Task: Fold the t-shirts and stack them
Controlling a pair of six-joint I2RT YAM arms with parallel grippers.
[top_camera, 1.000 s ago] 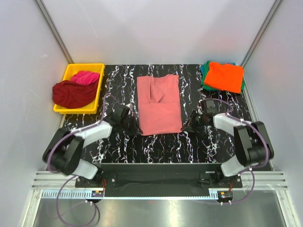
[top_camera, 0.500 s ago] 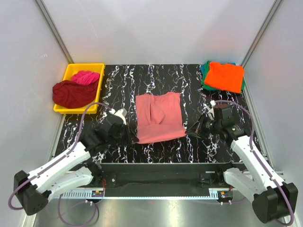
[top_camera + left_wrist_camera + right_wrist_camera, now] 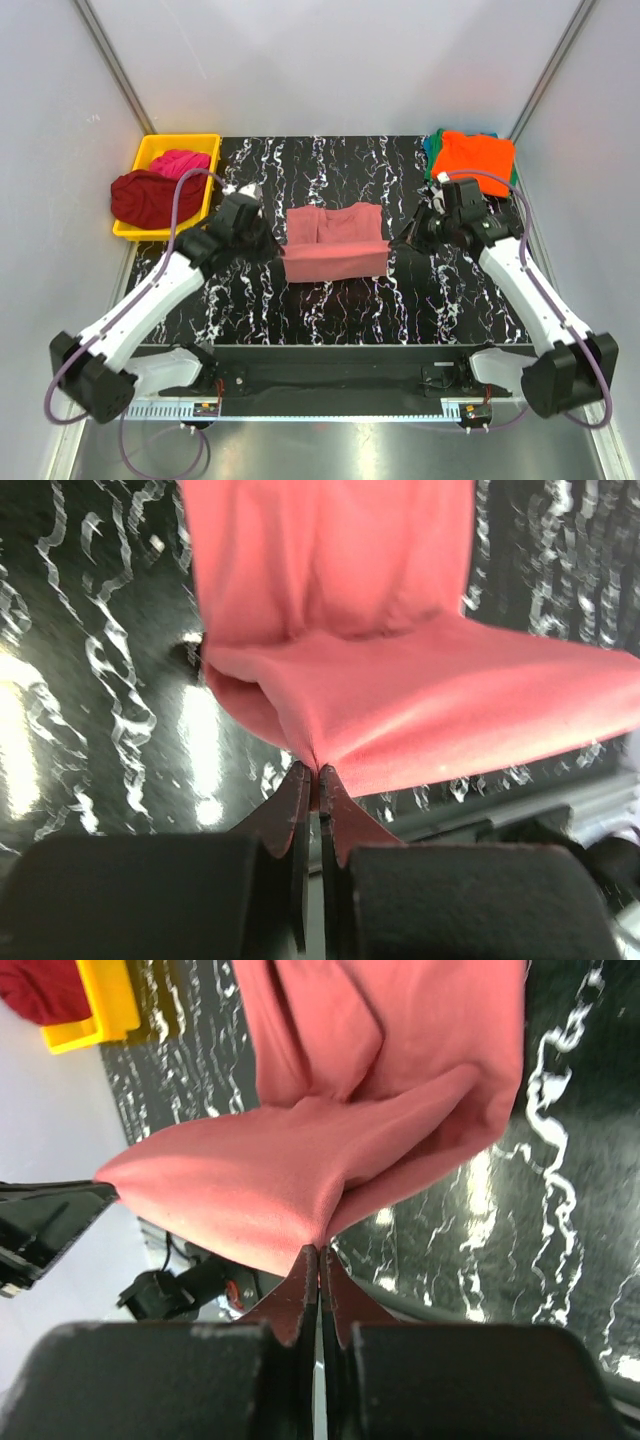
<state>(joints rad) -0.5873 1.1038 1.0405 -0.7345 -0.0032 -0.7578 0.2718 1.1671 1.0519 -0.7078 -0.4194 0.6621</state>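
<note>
Next, my left gripper carries the pinched hem outward and down onto the shirt's far corner (image 3: 292,212) on the tray's side and releases it, as that part of the shirt lies uncovered.
The salmon-pink t-shirt (image 3: 335,245) lies mid-table, its near hem lifted and doubled back over the rest. My left gripper (image 3: 276,245) is shut on the hem's left corner; in the left wrist view the cloth (image 3: 400,680) bunches into the pinched tips (image 3: 313,775). My right gripper (image 3: 402,240) is shut on the right corner, and the right wrist view shows the fabric (image 3: 300,1180) drawn into its closed tips (image 3: 320,1252). An orange t-shirt (image 3: 475,160) lies folded on a green one (image 3: 431,152) at the back right. Dark red (image 3: 150,198) and magenta (image 3: 180,162) t-shirts sit crumpled at the back left.
The yellow tray (image 3: 207,190) holding the two crumpled shirts stands at the back left corner of the black marbled table (image 3: 330,310). White walls with metal posts close in the sides and back. The arms' bases sit along the near edge.
Both grippers have carried the pink shirt's near hem up and toward the back, so the shirt now covers a shorter patch. Both arms have stretched out farther from their bases.
</note>
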